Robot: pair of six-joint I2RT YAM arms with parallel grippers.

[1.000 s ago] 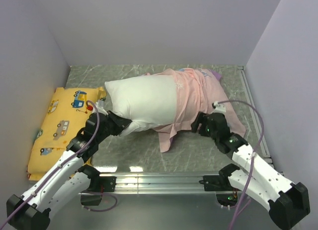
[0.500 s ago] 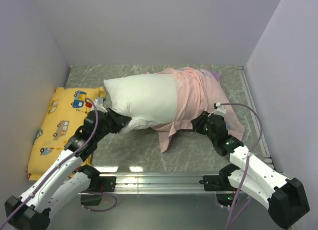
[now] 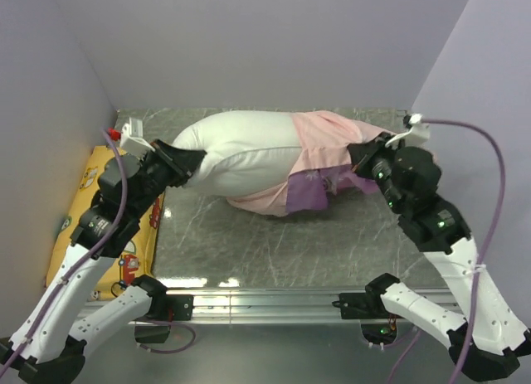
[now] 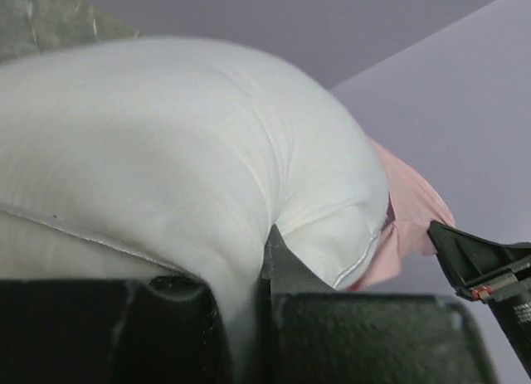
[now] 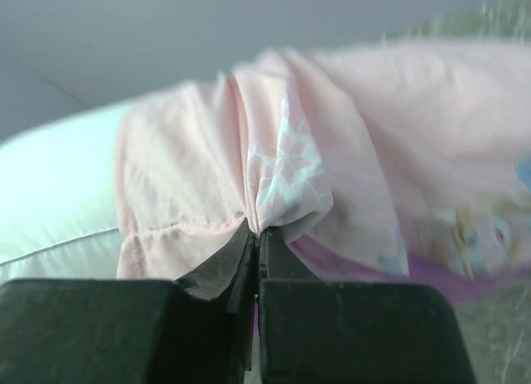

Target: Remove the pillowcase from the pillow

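Note:
Next, my left gripper lowers the pinched pillow end onto the marbled table and releases it there, because the pillow still hangs stretched between both arms.
The plump white pillow [image 3: 241, 150] hangs stretched between my two arms above the marbled table [image 3: 332, 243]. Its left end is pinched in my left gripper [image 3: 192, 162], and in the left wrist view white pillow [image 4: 166, 143] cloth is squeezed between the dark fingers [image 4: 357, 338]. The pillowcase [image 3: 323, 139], pale pink with a purple patch hanging below, covers only the pillow's right part. My right gripper [image 3: 362, 156] is shut on a bunched fold of it. In the right wrist view the pillowcase [image 5: 323, 143] gathers into the gripper [image 5: 259, 233], with the bare pillow [image 5: 58, 185] to the left.
A yellow cushion [image 3: 91, 181] printed with vehicles lies along the left wall, partly under my left arm. Lilac walls close in the left, back and right sides. A metal rail [image 3: 265, 299] runs along the near edge.
My right gripper closed on the pillowcase and rose toward the far right. The left arm lifted with the pillow's end, so pillow and case now hang stretched off the table.

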